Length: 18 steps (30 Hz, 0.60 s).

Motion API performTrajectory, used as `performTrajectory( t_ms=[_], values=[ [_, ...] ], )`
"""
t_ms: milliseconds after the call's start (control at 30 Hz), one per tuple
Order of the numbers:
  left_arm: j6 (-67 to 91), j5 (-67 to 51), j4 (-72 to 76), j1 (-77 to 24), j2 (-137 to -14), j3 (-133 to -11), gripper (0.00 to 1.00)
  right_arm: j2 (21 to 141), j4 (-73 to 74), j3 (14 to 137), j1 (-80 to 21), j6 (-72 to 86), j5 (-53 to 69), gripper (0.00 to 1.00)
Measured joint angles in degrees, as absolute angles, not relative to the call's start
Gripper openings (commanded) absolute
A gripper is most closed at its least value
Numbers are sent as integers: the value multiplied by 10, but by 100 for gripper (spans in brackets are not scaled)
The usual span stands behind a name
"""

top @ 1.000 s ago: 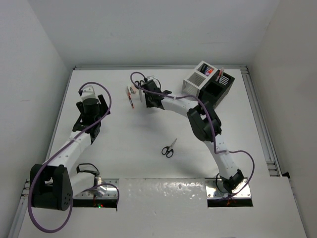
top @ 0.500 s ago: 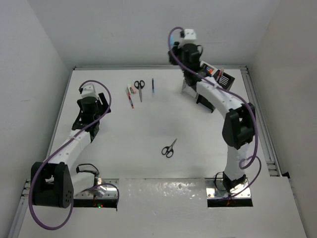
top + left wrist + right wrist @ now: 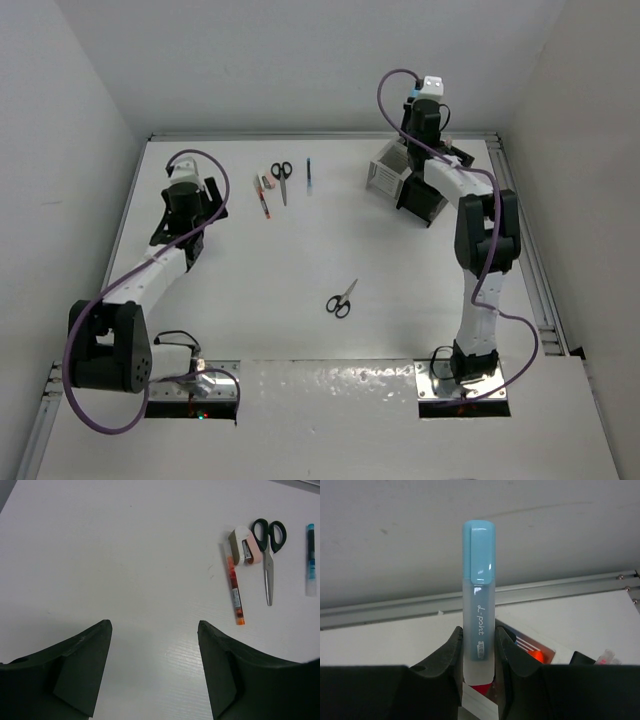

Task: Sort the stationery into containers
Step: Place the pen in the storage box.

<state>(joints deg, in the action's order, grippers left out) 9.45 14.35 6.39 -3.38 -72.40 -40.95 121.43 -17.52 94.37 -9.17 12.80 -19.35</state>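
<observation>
My right gripper still holds the light-blue highlighter [image 3: 478,595] high above the white organiser box. Next, it needs to go down toward the box's opening and open.
My right gripper [image 3: 420,135] is raised over the white organiser box [image 3: 387,172] at the back right, which adjoins the black box [image 3: 432,192]. In the right wrist view the gripper [image 3: 478,652] is shut on a light-blue highlighter [image 3: 478,595] held upright above the white box [image 3: 477,699], which holds red and orange items. My left gripper [image 3: 154,630] is open and empty over bare table. Ahead of it lie an orange pen [image 3: 235,592], a small pink-white stapler-like piece [image 3: 245,550], black-handled scissors [image 3: 269,555] and a blue pen [image 3: 310,560].
A second pair of black-handled scissors [image 3: 342,298] lies mid-table. The orange pen [image 3: 263,198], scissors [image 3: 281,176] and blue pen [image 3: 309,176] lie in a row at the back. A pink marker [image 3: 605,655] stands in the black box. A metal rail [image 3: 525,250] edges the table's right side.
My right arm has lifted away from the row of stationery and swung right to above the organiser boxes with the highlighter in it. My left gripper moved slightly farther back.
</observation>
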Motion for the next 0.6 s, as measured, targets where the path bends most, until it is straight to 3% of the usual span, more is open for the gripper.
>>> performTrajectory(
  t_ms=[600],
  values=[
    [90, 150, 75, -34, -751, -418, 67, 1267, -177, 936, -72, 130, -175, 0]
  ],
)
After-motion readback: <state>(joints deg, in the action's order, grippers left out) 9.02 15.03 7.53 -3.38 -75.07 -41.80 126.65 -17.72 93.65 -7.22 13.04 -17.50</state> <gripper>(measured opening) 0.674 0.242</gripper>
